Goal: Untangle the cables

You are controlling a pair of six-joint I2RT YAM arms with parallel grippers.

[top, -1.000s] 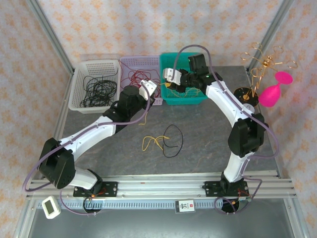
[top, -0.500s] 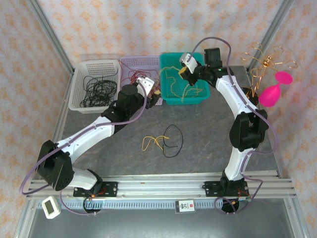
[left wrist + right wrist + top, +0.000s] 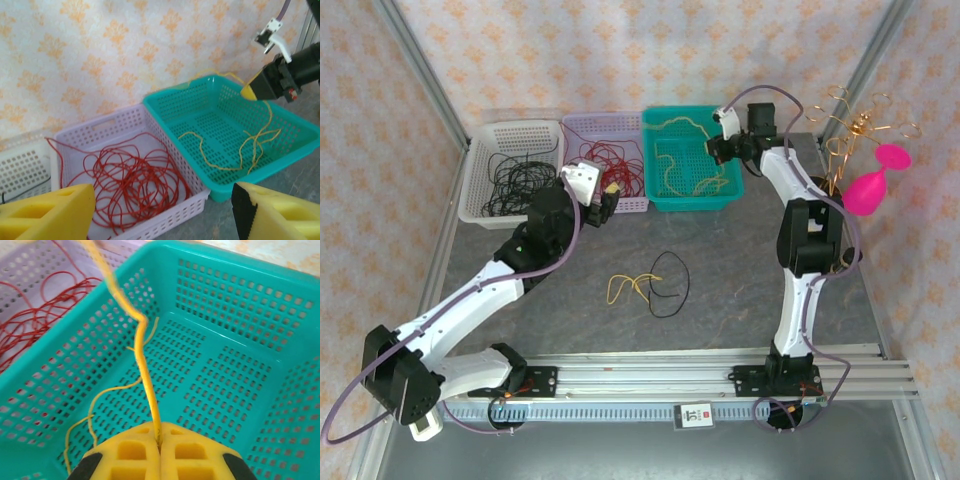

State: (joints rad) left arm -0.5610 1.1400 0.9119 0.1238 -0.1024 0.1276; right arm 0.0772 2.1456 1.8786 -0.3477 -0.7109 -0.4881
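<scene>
I should move my right gripper down next, toward the middle of the teal basket's bottom, and let go of the yellow cable (image 3: 685, 172), because more yellow cable is already there.
My right gripper (image 3: 716, 148) (image 3: 160, 438) is shut on a yellow cable (image 3: 141, 347) and holds it over the far right of the teal basket (image 3: 658, 196). More yellow cable (image 3: 685, 172) (image 3: 240, 150) lies in that basket. My left gripper (image 3: 606, 196) (image 3: 164, 201) is open and holds nothing, just in front of the lilac basket (image 3: 165, 215) of red cables (image 3: 610, 160) (image 3: 127, 182). A small tangle stays on the table: a yellow loop (image 3: 623, 287) hooked into a black loop (image 3: 672, 283). Black cables (image 3: 515, 180) fill the white basket (image 3: 480, 170).
A gold curled-wire stand (image 3: 855, 125) and a pink goblet (image 3: 873, 188) stand at the table's back right, close behind the right arm. The three baskets line the back edge. A metal rail (image 3: 650, 372) runs along the near edge.
My right gripper has sunk lower over the teal basket and swung to the right with the yellow cable. The left arm has drawn back and to the left.
</scene>
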